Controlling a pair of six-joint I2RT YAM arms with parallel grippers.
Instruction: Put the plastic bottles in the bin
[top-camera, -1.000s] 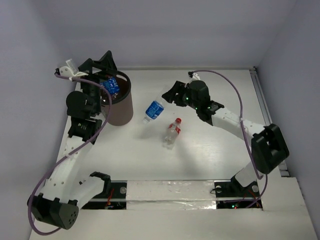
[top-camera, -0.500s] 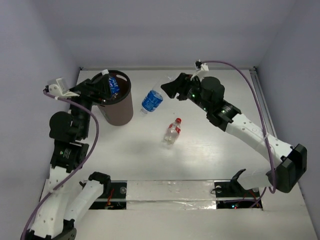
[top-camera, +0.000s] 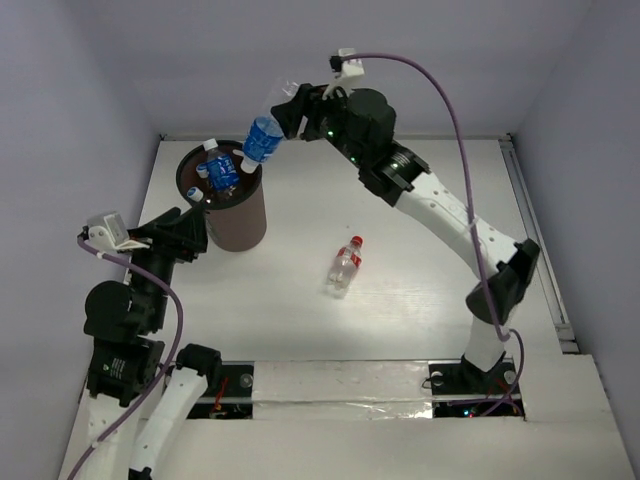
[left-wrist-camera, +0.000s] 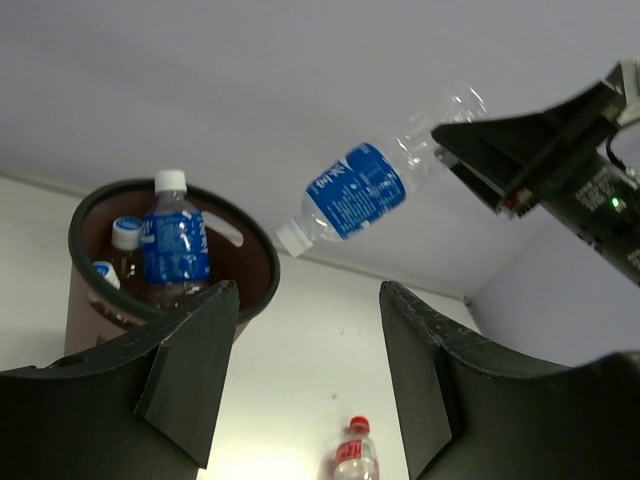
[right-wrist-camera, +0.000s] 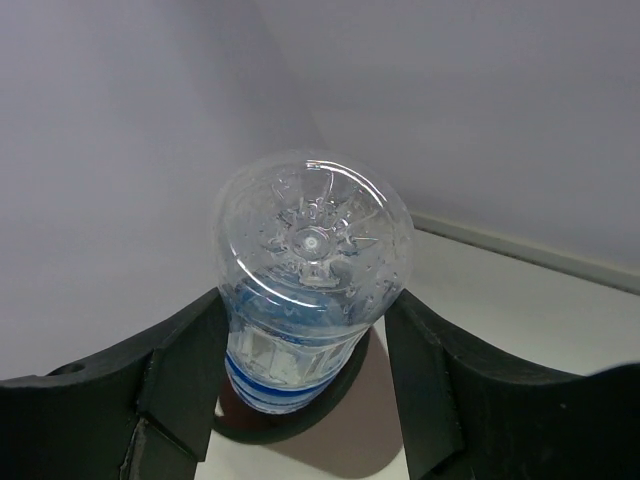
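Observation:
The right gripper goes down to the left in the top view, over the bin's opening (top-camera: 223, 175) (right-wrist-camera: 236, 412), and releases next, since the bin lies below on that side.
My right gripper (top-camera: 287, 110) (right-wrist-camera: 305, 325) is shut on a clear blue-labelled plastic bottle (top-camera: 264, 135) (left-wrist-camera: 355, 190) (right-wrist-camera: 310, 250). The bottle hangs tilted, cap down, just above the far right rim of the dark brown bin (top-camera: 235, 215) (left-wrist-camera: 85, 295) (right-wrist-camera: 310, 455). Inside the bin stand another blue-labelled bottle (top-camera: 222, 170) (left-wrist-camera: 172, 240) and a white-capped one (left-wrist-camera: 125, 250). A red-capped clear bottle (top-camera: 346, 264) (left-wrist-camera: 356, 455) lies on the table to the bin's right. My left gripper (top-camera: 185, 235) (left-wrist-camera: 308, 300) is open and holds nothing, near the bin's front left side.
White walls close off the table at the back and both sides. A metal rail (top-camera: 535, 230) runs along the right edge. A taped strip (top-camera: 340, 385) lies across the near edge between the arm bases.
The right arm has carried the blue-labelled bottle up and left, from above the table's middle to over the bin's rim. The left arm has drawn back from the bin, its jaws narrower.

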